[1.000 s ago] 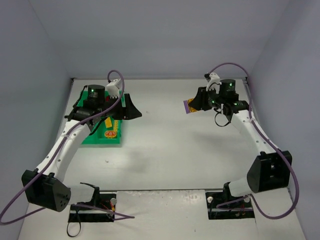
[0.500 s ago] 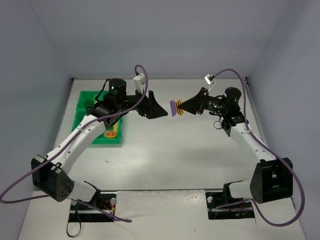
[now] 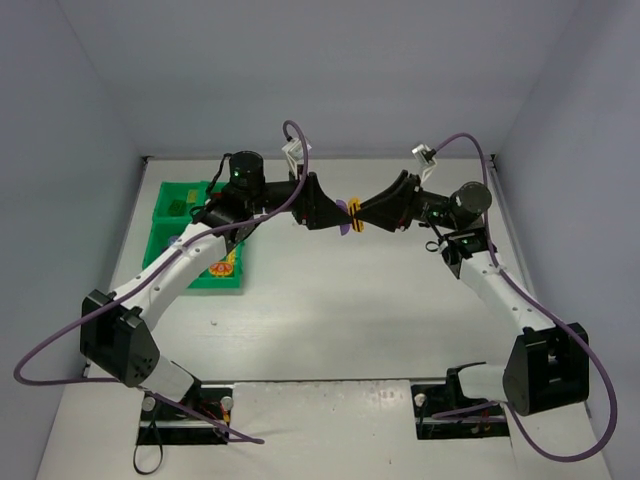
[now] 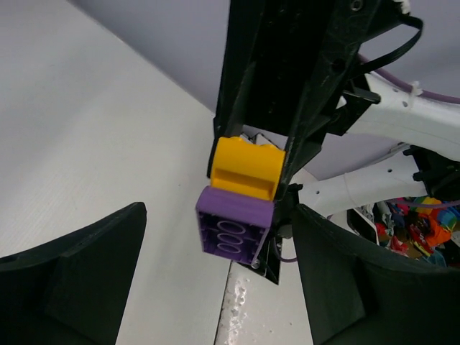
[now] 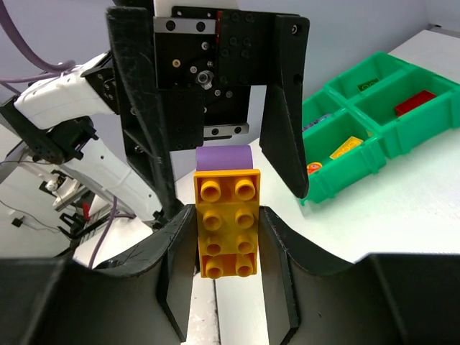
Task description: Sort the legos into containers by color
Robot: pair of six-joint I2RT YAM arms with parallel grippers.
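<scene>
I should next carry the yellow brick in my right gripper to the left in the top view and release it over the tray section with the yellow brick (image 3: 222, 265) (image 5: 343, 154), since the colors match.
My right gripper (image 3: 362, 213) is shut on a yellow brick (image 5: 226, 223) with a purple brick (image 5: 223, 157) stuck on its far end, held in the air over the table's middle. My left gripper (image 3: 335, 215) faces it, open, with one finger on each side of the purple brick (image 4: 233, 226) and a gap on both sides. In the left wrist view the yellow brick (image 4: 244, 169) sits between the right gripper's black fingers (image 4: 305, 151). The green four-compartment tray (image 3: 200, 284) lies at the far left, partly hidden by the left arm.
In the right wrist view the tray (image 5: 384, 136) holds a red brick (image 5: 413, 102), a yellow brick (image 5: 347, 146) and a small patterned piece (image 5: 314, 167). Both arms stretch inward and meet at mid-table. Grey walls close in the back and sides.
Both arms swung inward to meet. The right gripper carried the yellow and purple bricks leftward. The left gripper left the tray and now brackets the purple brick.
</scene>
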